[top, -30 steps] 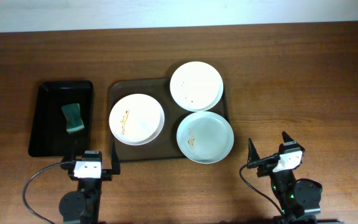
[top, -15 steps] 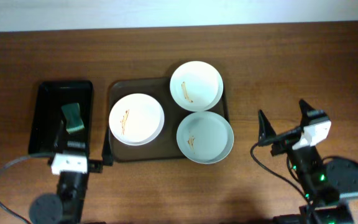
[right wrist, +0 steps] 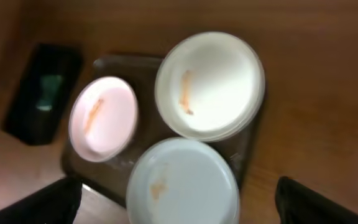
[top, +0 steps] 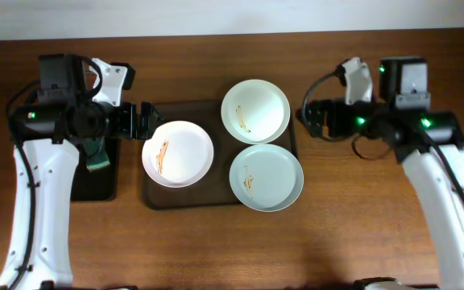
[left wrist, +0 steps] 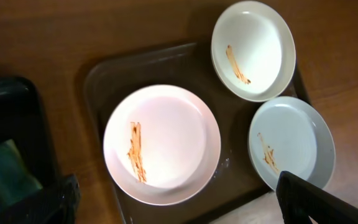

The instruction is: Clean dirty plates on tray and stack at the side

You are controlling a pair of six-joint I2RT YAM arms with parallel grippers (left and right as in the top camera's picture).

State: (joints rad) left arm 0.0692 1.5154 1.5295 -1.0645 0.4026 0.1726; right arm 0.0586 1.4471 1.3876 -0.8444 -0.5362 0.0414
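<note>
My right gripper crosses over the back plate next and lowers onto the sponge-side plate's rim facing the mint plate (top: 212, 153) (right wrist: 135, 116). That rim lies below it, beyond the back plate.
The dark brown tray (top: 153, 196) holds three dirty plates with orange-brown smears: a white one at the left (top: 178, 153), a white one at the back (top: 254, 111) and a mint-green one at the front right (top: 266, 177). My left gripper (top: 139, 121) hovers open and empty above the tray's left back corner. My right gripper (top: 316, 119) hovers open and empty just right of the tray. The left wrist view shows the tray (left wrist: 142, 68), left plate (left wrist: 163, 143), back plate (left wrist: 253, 50) and mint plate (left wrist: 291, 143). The right wrist view shows them too: (right wrist: 101, 118), (right wrist: 210, 84), (right wrist: 182, 186).
A narrow glossy black tray (top: 79, 181) lies left of the brown tray, partly under my left arm, with a green sponge (top: 97, 159) in it. The sponge also shows in the left wrist view (left wrist: 5, 174). Bare wooden table lies right of the tray.
Both arms have lifted from the table's front edge and swung back, now hovering at the tray's left and right sides. The plates and sponge have not moved.
</note>
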